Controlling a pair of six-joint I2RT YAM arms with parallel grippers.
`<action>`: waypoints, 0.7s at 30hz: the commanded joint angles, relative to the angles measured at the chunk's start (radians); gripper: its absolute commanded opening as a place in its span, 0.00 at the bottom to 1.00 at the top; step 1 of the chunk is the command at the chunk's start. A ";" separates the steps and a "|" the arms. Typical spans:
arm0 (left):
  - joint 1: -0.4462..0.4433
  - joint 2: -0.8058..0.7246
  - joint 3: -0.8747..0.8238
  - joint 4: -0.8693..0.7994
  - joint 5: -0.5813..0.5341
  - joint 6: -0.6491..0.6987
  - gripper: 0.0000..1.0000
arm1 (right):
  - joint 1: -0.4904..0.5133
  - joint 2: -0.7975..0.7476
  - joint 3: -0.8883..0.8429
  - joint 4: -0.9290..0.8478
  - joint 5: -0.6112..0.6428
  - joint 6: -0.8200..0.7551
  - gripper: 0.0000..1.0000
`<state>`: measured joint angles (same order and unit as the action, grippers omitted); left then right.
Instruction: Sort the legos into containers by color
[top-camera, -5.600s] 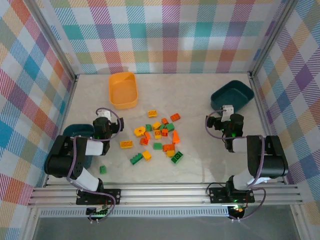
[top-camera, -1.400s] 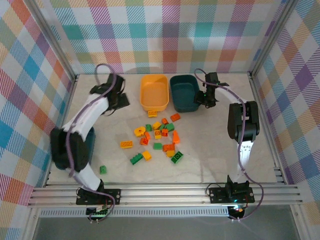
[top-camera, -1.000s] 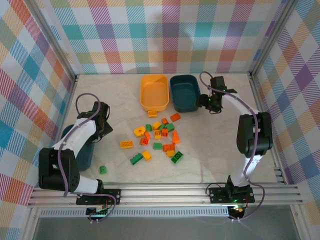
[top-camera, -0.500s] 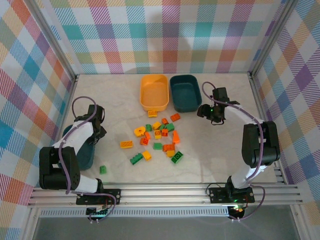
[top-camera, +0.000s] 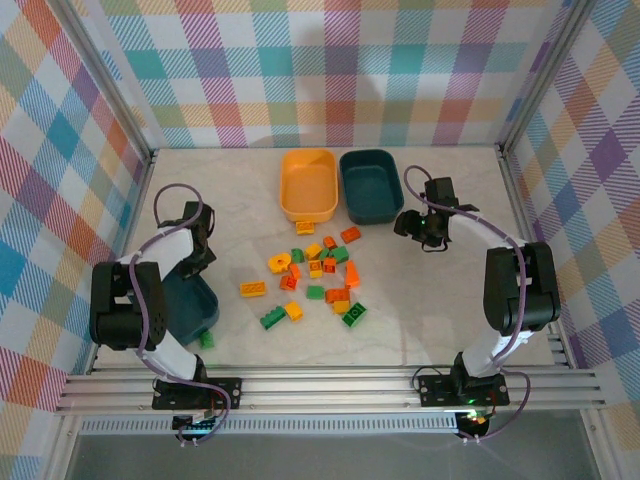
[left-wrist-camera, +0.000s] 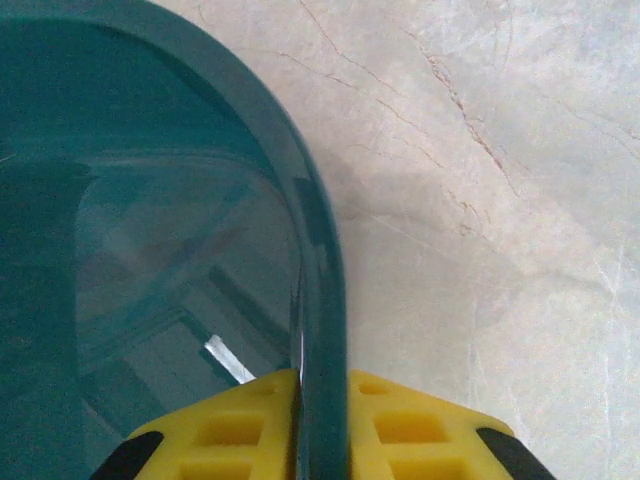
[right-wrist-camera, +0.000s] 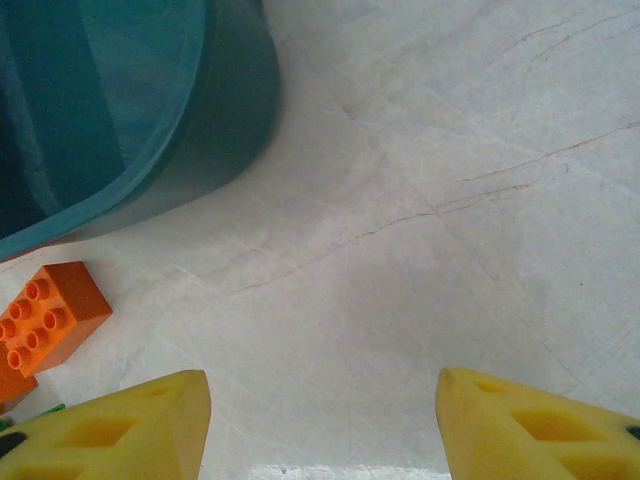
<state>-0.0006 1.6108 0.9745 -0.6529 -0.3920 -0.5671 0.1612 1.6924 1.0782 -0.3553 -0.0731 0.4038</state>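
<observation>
Next, my left gripper brings the front teal container outward onto the bare, brick-free tabletop beside the yellow-orange container and releases the teal container's rim.
The legos, green, yellow and orange-red bricks, lie scattered mid-table. At the back stand a yellow-orange container and a dark teal container, side by side. A second dark teal container sits near the left front. My left gripper is shut on its rim, one yellow finger inside the wall and one outside. My right gripper hangs open over bare table right of the back teal container, with an orange brick to its left. Between its fingers is nothing.
A lone green brick lies against the near edge of the left teal tub. Metal frame posts and checked walls close in the table on three sides. Bare marble lies to the right of the brick pile.
My left gripper has shut on the left teal tub's rim, and the tub has slid a little right and nearer. The right gripper has stayed almost in place, its jaws slightly narrower.
</observation>
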 joint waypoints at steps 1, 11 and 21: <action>0.014 0.023 0.066 0.001 -0.029 0.025 0.14 | 0.000 -0.017 -0.008 0.022 -0.022 0.011 0.61; -0.040 0.322 0.567 -0.096 0.058 0.158 0.00 | -0.002 -0.030 -0.021 0.037 -0.024 0.008 0.60; -0.211 0.816 1.303 -0.294 0.240 0.335 0.00 | -0.002 -0.031 -0.032 0.050 -0.031 0.006 0.60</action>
<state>-0.1722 2.3394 2.1300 -0.8154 -0.2272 -0.3073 0.1612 1.6920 1.0580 -0.3279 -0.0883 0.4042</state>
